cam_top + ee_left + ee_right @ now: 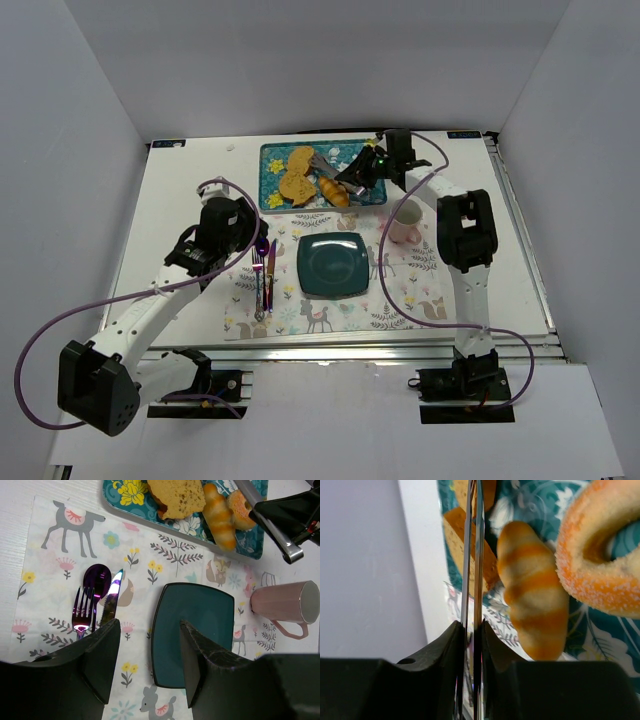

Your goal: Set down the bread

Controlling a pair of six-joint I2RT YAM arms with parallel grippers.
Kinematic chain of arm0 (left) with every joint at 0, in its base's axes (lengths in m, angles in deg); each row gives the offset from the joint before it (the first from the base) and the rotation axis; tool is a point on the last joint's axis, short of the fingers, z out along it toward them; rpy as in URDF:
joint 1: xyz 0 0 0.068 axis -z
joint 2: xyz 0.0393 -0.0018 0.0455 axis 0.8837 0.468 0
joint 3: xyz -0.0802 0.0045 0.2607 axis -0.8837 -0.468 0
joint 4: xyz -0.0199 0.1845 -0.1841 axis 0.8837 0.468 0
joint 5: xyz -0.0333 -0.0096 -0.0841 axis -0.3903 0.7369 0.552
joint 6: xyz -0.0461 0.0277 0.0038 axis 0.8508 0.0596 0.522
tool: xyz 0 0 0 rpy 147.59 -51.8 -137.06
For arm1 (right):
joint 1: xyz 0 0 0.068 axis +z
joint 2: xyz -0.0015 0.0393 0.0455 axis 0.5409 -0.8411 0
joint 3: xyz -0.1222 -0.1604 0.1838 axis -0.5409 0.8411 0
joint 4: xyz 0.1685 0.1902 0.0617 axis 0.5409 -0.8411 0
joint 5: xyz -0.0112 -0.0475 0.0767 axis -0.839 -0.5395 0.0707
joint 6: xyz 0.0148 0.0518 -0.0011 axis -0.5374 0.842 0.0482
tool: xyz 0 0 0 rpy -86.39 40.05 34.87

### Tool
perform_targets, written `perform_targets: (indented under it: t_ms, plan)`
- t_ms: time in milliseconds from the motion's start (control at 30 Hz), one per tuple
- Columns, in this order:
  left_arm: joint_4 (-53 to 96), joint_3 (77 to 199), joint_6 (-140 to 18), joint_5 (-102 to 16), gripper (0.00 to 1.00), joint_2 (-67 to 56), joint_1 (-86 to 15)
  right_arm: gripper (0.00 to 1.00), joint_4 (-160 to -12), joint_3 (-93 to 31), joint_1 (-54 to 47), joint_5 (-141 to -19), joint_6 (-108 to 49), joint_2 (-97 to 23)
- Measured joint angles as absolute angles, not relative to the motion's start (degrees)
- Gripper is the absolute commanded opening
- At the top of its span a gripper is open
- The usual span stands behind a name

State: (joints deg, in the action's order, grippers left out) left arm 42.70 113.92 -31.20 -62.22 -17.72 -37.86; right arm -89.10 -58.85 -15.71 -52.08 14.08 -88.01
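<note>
Next, my right gripper needs to draw back to bring the tongs' tips over the dark square plate (333,265) and release, as the plate lies empty, back from the gripper toward my base.
Flat golden slices lie overlapped at the left end of the teal flowered tray (275,165). The far, lighter one looks like the bread (300,157). A rounder, browner slice (293,187) lies nearer and fills the top of the left wrist view (176,495). My right gripper (360,170) (472,625) is shut on metal tongs (472,555) (270,525), whose arms reach left over the tray toward the slices. A croissant (333,190) (532,595) lies just beside the tongs. My left gripper (228,232) (150,630) is open and empty above the placemat, left of the dark square plate (333,265) (200,630).
A sugared doughnut (600,555) (239,510) lies on the tray by the croissant. A pink mug (405,225) (282,602) stands upright right of the plate. A fork, spoon and knife (263,275) (92,605) lie left of the plate on the animal-print placemat (400,300).
</note>
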Motion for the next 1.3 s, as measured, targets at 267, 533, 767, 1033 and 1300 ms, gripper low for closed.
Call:
perform_targets:
  t_ms: [267,533,767,1033,1300]
  plan:
    - [42.46,114.1,-31.15,-62.42,0.6,-18.07,-37.86,0.0,-79.46,-58.8,-19.33,-48.86,19.05,-87.05]
    - [41.63,114.1,-31.2,-62.66,0.6,-19.81,-37.86,0.0,-77.62,-50.8,-21.45,-42.13,13.12,-75.62]
    - [38.99,113.09,-31.53,-62.83,0.6,-23.18,-37.86,0.0,-94.15,-38.54,-20.49,-31.6,-15.53,-56.1]
    - [37.33,111.37,-33.76,-62.59,0.6,-24.08,-37.86,0.0,-125.97,-27.57,-20.43,-32.8,-52.16,-45.52]
    - [35.42,110.93,-35.68,-60.58,0.6,-22.81,-37.86,0.0,-137.31,-15.75,-20.91,-39.64,-63.97,-41.74]
